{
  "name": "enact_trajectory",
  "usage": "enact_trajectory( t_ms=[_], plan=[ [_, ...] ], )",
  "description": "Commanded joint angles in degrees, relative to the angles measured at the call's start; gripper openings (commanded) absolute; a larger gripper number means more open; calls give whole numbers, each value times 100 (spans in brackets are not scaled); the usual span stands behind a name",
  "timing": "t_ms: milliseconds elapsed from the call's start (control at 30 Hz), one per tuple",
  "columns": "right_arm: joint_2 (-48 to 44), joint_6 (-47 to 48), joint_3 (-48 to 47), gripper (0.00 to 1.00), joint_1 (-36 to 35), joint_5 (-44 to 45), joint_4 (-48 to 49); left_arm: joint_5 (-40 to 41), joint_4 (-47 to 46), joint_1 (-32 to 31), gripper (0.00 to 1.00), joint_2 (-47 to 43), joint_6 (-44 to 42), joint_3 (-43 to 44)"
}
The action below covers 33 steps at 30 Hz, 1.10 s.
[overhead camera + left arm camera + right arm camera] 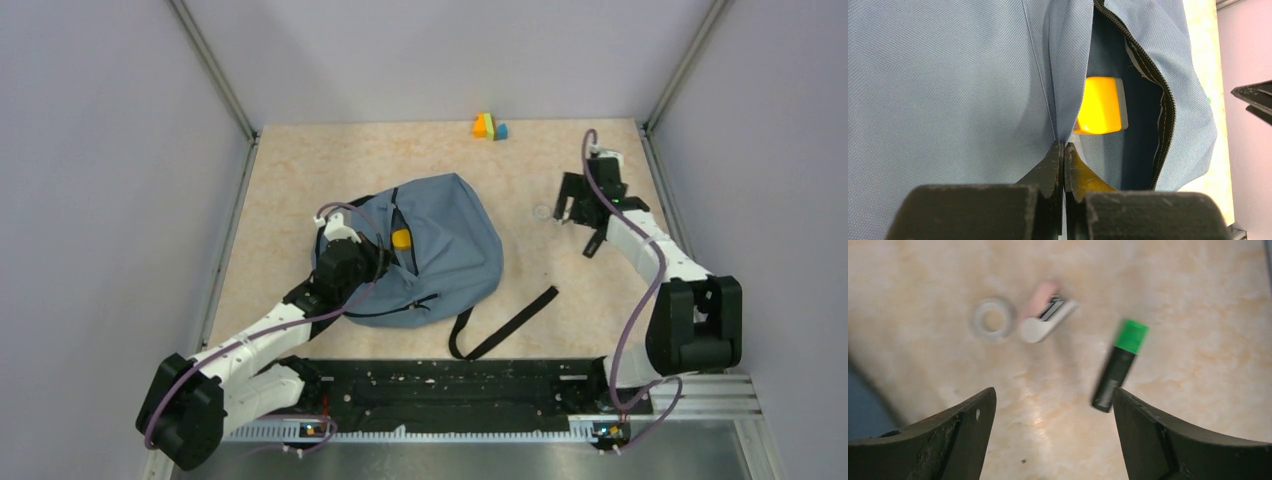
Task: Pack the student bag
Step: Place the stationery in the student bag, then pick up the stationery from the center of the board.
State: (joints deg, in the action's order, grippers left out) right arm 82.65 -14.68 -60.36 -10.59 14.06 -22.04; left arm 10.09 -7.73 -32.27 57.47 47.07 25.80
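The marker lies slanted below my right gripper, to the right in its wrist view. My right gripper should go down that way next, turning to close across its black body (595,241) (1117,370).
The student bag (450,250), dusty blue, lies in the middle of the table with its zipper mouth gaping. A yellow block (401,238) sits inside the opening and shows close up as a yellow block (1099,105) in the left wrist view. My left gripper (380,258) is shut on the fabric edge of the student bag (948,75) beside the opening, its tips (1064,145) pinching the fold. My right gripper (570,212) hovers open over bare table at the right, with nothing between its fingers (1054,395).
Below the right gripper lie a green-capped black marker (1119,365), a clear tape ring (993,319) and a white-and-pink item (1045,315). Coloured blocks (489,127) stand at the far edge. A black strap (505,325) trails toward the near edge.
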Motion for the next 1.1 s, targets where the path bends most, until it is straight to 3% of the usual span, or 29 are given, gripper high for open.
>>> enact_trajectory(
  t_ms=[0,167,367,700,833,1067],
  plan=[
    [53,-250,304,84,1118,-161,589,8,-110,8,0,-89,11,-11],
    [615,-326,383,77,1747,-376,665,-30,-148,10,0,-31,22,-23],
    [1353,-237,140,67,1769,-471,466,-16,-104,3,0,-12,-28,16],
    [1692,-151,16,54,1758,-492,351,2,-84,7,0,-4,-46,39],
    [1724,-105,8,38,1741,-573,343,-26,-104,5,0,22,-47,49],
    [1267,3,-47,0,1659,-611,167,-44,-91,9,0,-22,-70,57]
  ],
)
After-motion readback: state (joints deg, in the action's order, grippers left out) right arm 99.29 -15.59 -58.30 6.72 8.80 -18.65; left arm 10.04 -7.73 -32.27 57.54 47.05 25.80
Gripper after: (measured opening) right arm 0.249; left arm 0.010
